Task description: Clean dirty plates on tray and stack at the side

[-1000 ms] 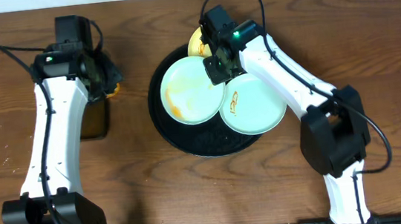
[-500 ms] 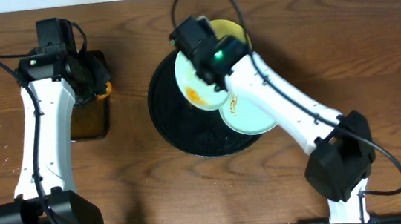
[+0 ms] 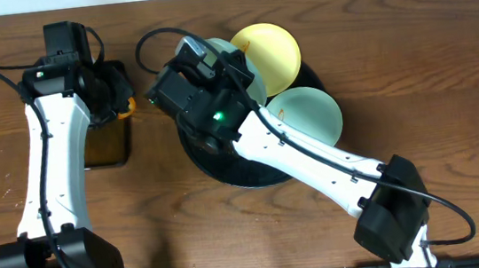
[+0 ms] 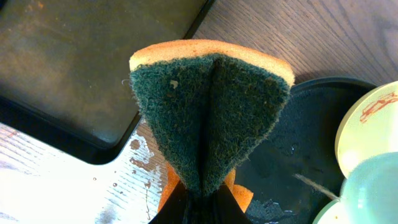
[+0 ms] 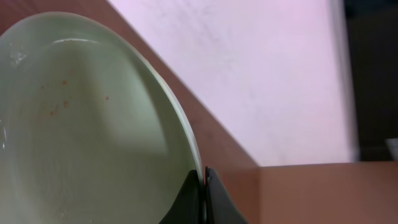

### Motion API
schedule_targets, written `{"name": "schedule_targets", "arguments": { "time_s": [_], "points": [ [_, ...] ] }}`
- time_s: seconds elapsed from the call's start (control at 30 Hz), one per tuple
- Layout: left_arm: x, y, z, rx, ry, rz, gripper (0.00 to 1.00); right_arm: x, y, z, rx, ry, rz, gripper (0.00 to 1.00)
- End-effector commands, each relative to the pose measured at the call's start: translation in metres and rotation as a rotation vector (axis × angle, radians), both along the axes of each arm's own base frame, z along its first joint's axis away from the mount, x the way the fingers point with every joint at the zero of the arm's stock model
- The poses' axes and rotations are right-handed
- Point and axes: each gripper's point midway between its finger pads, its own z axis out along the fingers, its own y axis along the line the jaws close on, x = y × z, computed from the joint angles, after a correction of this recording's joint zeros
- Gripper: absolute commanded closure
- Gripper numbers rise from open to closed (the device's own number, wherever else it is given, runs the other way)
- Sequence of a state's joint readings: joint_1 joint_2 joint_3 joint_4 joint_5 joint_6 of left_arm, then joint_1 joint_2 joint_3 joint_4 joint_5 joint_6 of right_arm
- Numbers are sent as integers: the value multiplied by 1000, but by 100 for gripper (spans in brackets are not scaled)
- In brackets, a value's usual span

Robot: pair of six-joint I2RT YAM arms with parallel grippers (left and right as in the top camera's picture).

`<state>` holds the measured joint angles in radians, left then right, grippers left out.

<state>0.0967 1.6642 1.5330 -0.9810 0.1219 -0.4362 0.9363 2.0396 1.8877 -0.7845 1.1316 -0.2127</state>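
Note:
I should swing my right gripper to the right in the overhead view, past the yellow plate (image 3: 272,54), before I lower the mint plate onto empty wood for a stack.
My right gripper (image 5: 203,185) is shut on the rim of a pale mint plate (image 5: 87,124) with small orange specks. It holds the plate tilted, above the left part of the round black tray (image 3: 225,169); in the overhead view the plate (image 3: 254,83) shows partly behind the wrist (image 3: 215,74). The yellow plate (image 3: 272,54) lies at the tray's far edge. The other mint plate (image 3: 311,117) lies on the tray's right side. My left gripper (image 4: 198,198) is shut on the orange-green sponge (image 4: 211,106), left of the tray (image 4: 298,143).
A smaller rectangular black tray (image 3: 105,144) lies under the left arm and also shows in the left wrist view (image 4: 81,62). The wood near it has wet patches (image 4: 68,180). A cable (image 3: 146,50) loops above the right wrist.
The right arm has lifted the smeared mint plate off the round tray, carried it left and tilted it on edge. The left arm shifted slightly left early on, then stayed still.

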Motion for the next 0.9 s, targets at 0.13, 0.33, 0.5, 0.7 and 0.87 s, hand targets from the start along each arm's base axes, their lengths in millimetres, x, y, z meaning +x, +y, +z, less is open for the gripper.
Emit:
{"name": "schedule_targets", "arguments": {
  "time_s": [0.13, 0.33, 0.5, 0.7, 0.87],
  "points": [
    [0, 2, -1, 6, 3, -15, 92, -7, -6, 33, -73, -86, -37, 99],
    [-1, 2, -1, 7, 3, -18, 92, -7, -2, 23, 1, -62, -26, 99],
    [-1, 2, -1, 7, 3, -18, 92, -8, 1, 0, 140, 21, -15, 99],
    [-1, 2, -2, 8, 8, -18, 93, -21, 10, -74, 634, 455, -73, 99],
    [-1, 2, -2, 10, 8, -17, 93, -6, -22, -93, 974, 773, -154, 99]
  ]
}}
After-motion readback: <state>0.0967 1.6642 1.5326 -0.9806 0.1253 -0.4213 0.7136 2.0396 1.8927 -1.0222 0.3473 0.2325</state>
